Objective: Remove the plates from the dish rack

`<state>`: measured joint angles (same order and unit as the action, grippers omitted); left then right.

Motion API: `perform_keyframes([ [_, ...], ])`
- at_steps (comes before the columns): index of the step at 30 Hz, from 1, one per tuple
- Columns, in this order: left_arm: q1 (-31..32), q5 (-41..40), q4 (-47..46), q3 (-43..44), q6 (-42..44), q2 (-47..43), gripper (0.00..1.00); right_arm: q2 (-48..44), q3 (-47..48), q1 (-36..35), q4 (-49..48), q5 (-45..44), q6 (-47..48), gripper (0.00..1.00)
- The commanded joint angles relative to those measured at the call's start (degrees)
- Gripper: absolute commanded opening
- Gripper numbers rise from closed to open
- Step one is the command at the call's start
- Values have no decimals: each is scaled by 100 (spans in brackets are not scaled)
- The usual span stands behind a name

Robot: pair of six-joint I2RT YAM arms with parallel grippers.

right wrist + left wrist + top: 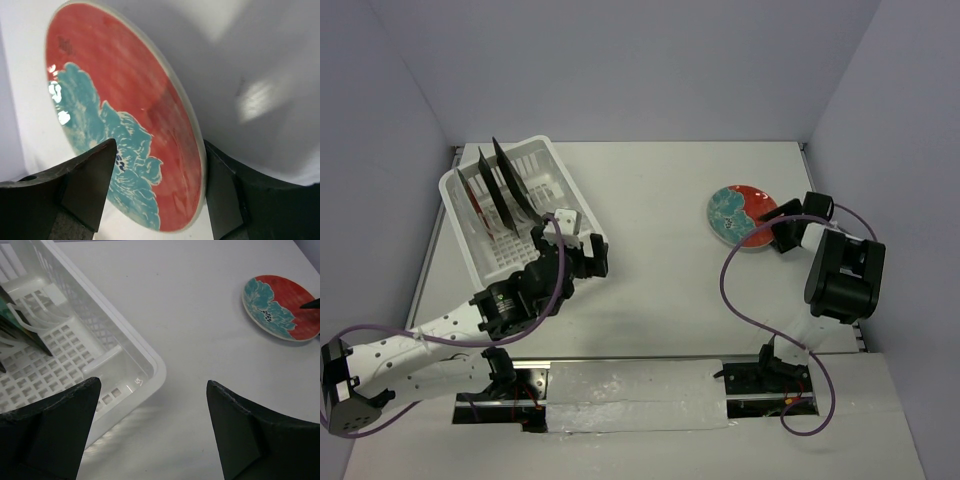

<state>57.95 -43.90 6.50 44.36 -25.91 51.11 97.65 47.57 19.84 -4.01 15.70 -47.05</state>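
My left gripper swings outward and to the left in the top view next, onto the standing plate's rim, as the standing red plate is still in the rack point(552, 150).
The round red plate point(735, 213) with the teal flower lies flat on the table at the right. My right gripper point(773, 232) is open at its near-right rim. In the right wrist view one finger stands over the plate point(130, 100) face and the other just outside the rim, the gripper point(159, 142) straddling the edge. Two dark square plates point(500, 188) stand edge-on in the white dish rack point(552, 150) at the left. My left gripper point(153, 382) is open and holds nothing, hovering over the table by the rack's near right corner point(150, 360).
Grey walls close in the table at the back and both sides. A purple cable point(735, 290) loops from the right arm over the table. The right fingertip point(310, 304) shows over the round plate point(275, 305) in the left wrist view.
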Motion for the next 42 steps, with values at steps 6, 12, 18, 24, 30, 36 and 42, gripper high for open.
perform_keyframes([
  [6,23,-936,554,389,-555,136,100,-516,904,64,2668,-1245,-164,76],
  [12,23,-1076,571,275,-634,-40,95,-1457,824,-84,2529,-657,-279,74],
  [18,14,-1569,1087,704,-1063,468,89,-2811,893,-1928,1747,-138,194,74],
  [24,-617,-1965,2346,2120,-1408,1225,83,-3752,281,-4424,982,-147,889,69],
  [30,-2568,-1105,2400,2569,-1154,919,75,-4394,-590,-5857,568,-470,1347,68],
  [36,-4201,11,2618,3278,-960,1364,66,-4447,-776,-6105,427,-375,1365,68],
  [42,-5460,865,2803,3535,-503,2103,67,-4535,-846,-6193,419,-613,1523,68],
])
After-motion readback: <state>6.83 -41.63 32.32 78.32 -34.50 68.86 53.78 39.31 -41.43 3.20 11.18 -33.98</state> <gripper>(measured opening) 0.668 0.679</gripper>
